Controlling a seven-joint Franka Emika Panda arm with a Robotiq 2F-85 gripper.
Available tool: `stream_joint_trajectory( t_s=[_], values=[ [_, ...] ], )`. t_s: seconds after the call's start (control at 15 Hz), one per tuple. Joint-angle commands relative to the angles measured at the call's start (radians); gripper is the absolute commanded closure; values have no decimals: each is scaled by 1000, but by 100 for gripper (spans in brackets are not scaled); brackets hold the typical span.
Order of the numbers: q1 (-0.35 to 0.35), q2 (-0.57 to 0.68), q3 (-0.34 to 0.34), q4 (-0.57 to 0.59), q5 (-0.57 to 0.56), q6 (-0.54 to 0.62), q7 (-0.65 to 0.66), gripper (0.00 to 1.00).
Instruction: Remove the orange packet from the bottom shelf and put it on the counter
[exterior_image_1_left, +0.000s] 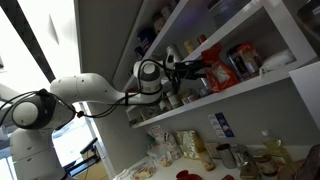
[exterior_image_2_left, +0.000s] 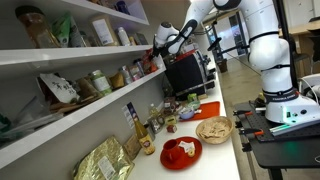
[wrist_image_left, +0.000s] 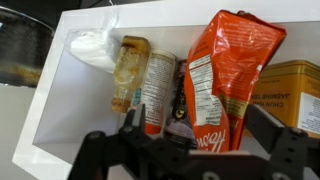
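My gripper is going to lower to the orange packet next, and then it will close across the crinkly body (exterior_image_1_left: 219, 70) (wrist_image_left: 218, 88).
The orange packet (wrist_image_left: 232, 70) stands upright on the bottom shelf (wrist_image_left: 55, 115), red-orange and crinkly with a white nutrition label. In the wrist view my gripper (wrist_image_left: 198, 135) is open, its dark fingers on either side of the packet's lower part, not closed on it. In both exterior views the gripper (exterior_image_1_left: 196, 68) (exterior_image_2_left: 160, 48) reaches in at the bottom shelf (exterior_image_1_left: 235, 93) (exterior_image_2_left: 60, 125). The packet (exterior_image_1_left: 217, 72) shows as a red shape just beyond the fingers. The counter (exterior_image_2_left: 222, 152) lies below the shelves.
Beside the packet stand a jar with a white label (wrist_image_left: 158, 90), a clear amber-stained bottle (wrist_image_left: 130, 70) and a yellow tin (wrist_image_left: 295, 95). The counter holds a red plate (exterior_image_2_left: 180, 151), a bowl (exterior_image_2_left: 213, 129), bottles and packets. More shelves are stacked above.
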Motion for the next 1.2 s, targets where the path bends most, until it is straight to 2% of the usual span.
stream_joint_trajectory(
  t_s=[0.0, 0.07, 0.13, 0.2, 0.73, 0.93, 1.13],
  values=[
    [4, 35, 6, 25, 13, 10, -3, 0],
    [5, 41, 10, 23, 22, 9, -14, 25],
    [6, 47, 12, 23, 22, 8, -13, 26],
    [7, 52, 15, 23, 23, 7, -15, 32],
    [9, 59, 21, 15, 17, 7, -9, 95],
    [9, 55, 21, 11, 17, 7, -7, 100],
    [8, 44, 23, 0, 21, 2, -8, 98]
  ],
)
